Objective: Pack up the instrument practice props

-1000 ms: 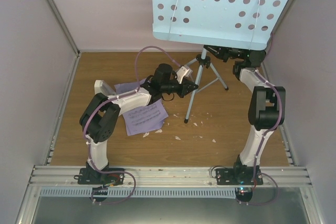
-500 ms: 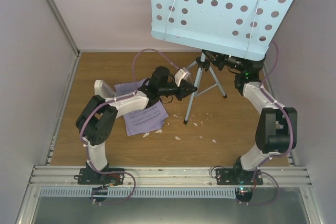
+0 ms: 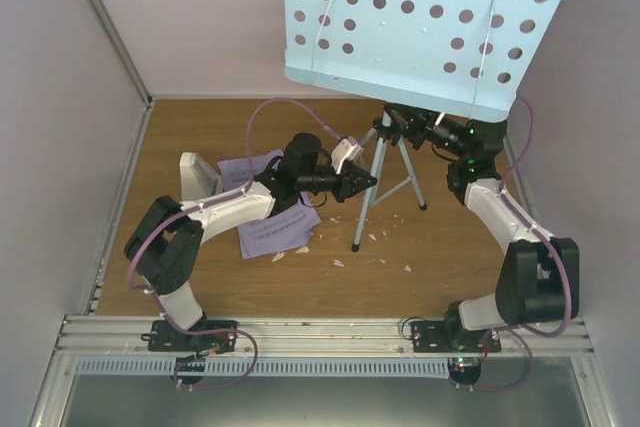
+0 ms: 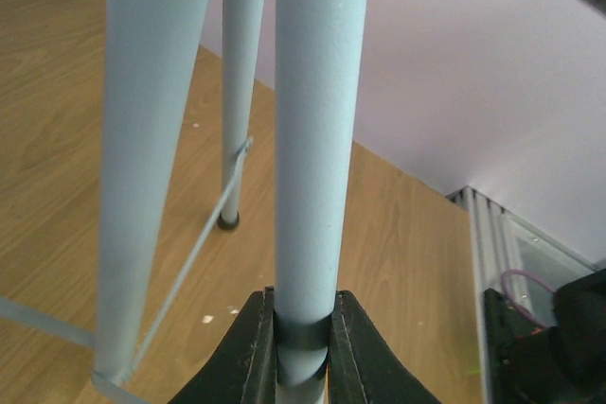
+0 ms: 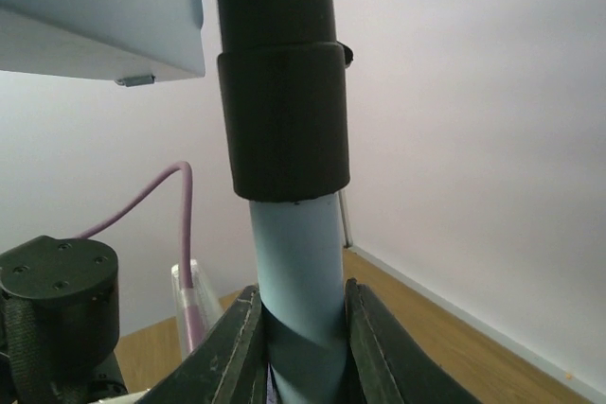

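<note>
Next, my right gripper will tilt the stand's pole [image 5: 294, 262] over, down toward the wooden floor by the tripod legs, and release it there, since the stand is still upright.
The light-blue music stand, its perforated desk [image 3: 420, 17] at the top of the top view, stands on tripod legs [image 3: 400, 182]. My left gripper [image 3: 366, 185] is shut on the stand's front tube [image 4: 317, 139], low on it, jaws pressed to both sides [image 4: 302, 328]. My right gripper [image 3: 397, 123] is shut on the stand's pole [image 5: 294, 262] just under a black collar [image 5: 284, 111], beneath the desk [image 5: 95, 7]. Lavender sheet-music pages [image 3: 275, 227] lie on the floor under my left arm. The white metronome [image 3: 198, 175] sits left of them.
White crumbs [image 3: 375, 237] are scattered on the wooden floor [image 3: 450, 267] near the tripod's front foot [image 3: 354, 245]. Pale walls close in left, right and behind. A metal rail [image 3: 320, 332] runs along the near edge by the arm bases.
My left gripper has moved slightly nearer with the stand's tube. The right arm has folded back. The tripod's right leg has swung nearer and the desk has shifted slightly left.
</note>
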You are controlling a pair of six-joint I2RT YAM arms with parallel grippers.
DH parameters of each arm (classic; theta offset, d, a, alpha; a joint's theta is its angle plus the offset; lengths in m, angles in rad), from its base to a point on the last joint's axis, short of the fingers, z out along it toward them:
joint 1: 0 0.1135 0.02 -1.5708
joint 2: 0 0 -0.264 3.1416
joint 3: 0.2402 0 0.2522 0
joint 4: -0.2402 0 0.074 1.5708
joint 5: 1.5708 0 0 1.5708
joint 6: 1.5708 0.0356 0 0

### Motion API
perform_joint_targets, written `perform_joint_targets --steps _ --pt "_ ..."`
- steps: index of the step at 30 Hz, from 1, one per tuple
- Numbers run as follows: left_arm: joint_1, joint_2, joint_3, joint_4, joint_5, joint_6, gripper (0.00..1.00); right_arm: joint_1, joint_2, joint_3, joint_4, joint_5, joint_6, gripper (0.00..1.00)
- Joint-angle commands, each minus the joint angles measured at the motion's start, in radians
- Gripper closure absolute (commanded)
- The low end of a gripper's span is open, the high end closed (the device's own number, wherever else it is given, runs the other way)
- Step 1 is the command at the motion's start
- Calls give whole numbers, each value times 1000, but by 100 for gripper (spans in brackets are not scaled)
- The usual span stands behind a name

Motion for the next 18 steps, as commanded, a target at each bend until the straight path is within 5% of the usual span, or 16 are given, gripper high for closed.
perform_joint_targets --steps 1,18 --pt "-11 -171 43 326 -10 -109 100 79 -75 -49 -145 -15 65 100" --pt "-63 -279 33 211 -7 -132 100 105 -287 -233 -301 242 294 99"
